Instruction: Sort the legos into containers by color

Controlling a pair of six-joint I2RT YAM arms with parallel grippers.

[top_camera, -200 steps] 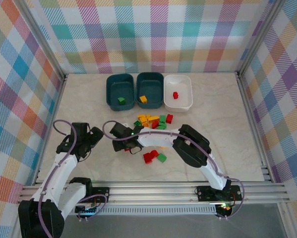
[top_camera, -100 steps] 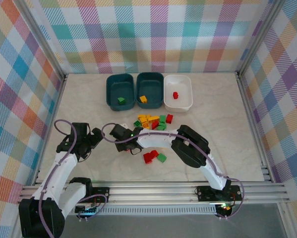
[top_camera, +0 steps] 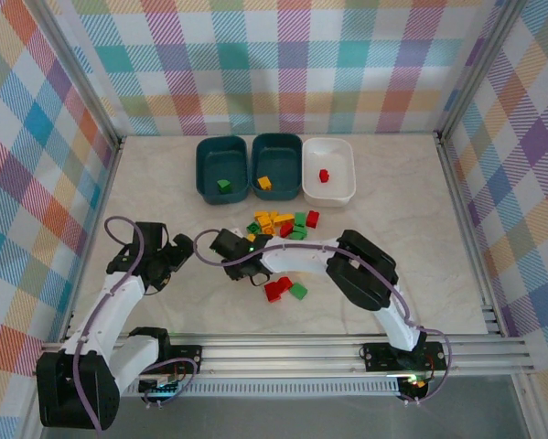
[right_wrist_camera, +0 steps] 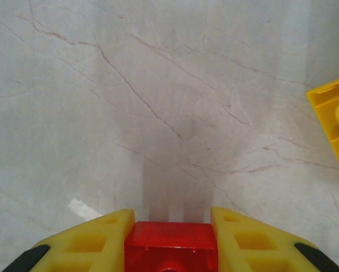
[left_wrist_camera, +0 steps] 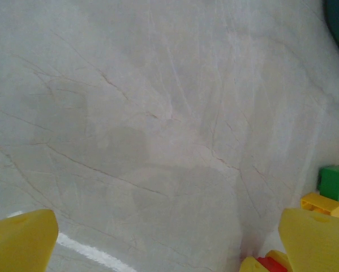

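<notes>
I should lift my right gripper next and move the matching red lego outward over the white tub [top_camera: 342, 174] to let it go, because the tub has a red lego in it.
My right gripper [top_camera: 236, 267] reaches left across the table and is shut on a small red lego [right_wrist_camera: 170, 247], held low over bare marble between its yellow fingers [right_wrist_camera: 90, 241]. My left gripper [top_camera: 180, 259] sits just to its left, open and holding nothing, its fingers [left_wrist_camera: 22, 238] wide apart. A pile of red, yellow-orange and green legos [top_camera: 283, 223] lies in front of three tubs. The left teal tub [top_camera: 205, 169] holds a green brick, the middle teal tub [top_camera: 289, 157] a yellow-orange one, and the white tub [top_camera: 342, 174] a red one.
Two red bricks [top_camera: 275, 290] and a green brick [top_camera: 298, 291] lie apart, nearer me. A yellow brick [right_wrist_camera: 334, 122] is at the right edge of the right wrist view. A green brick [left_wrist_camera: 335, 182] and a yellow one [left_wrist_camera: 321, 203] lie right of my left gripper. Checkered walls enclose the table.
My right gripper has shifted slightly right and toward me, and has now closed on the red lego. The left gripper has edged a little to the right, toward it.
</notes>
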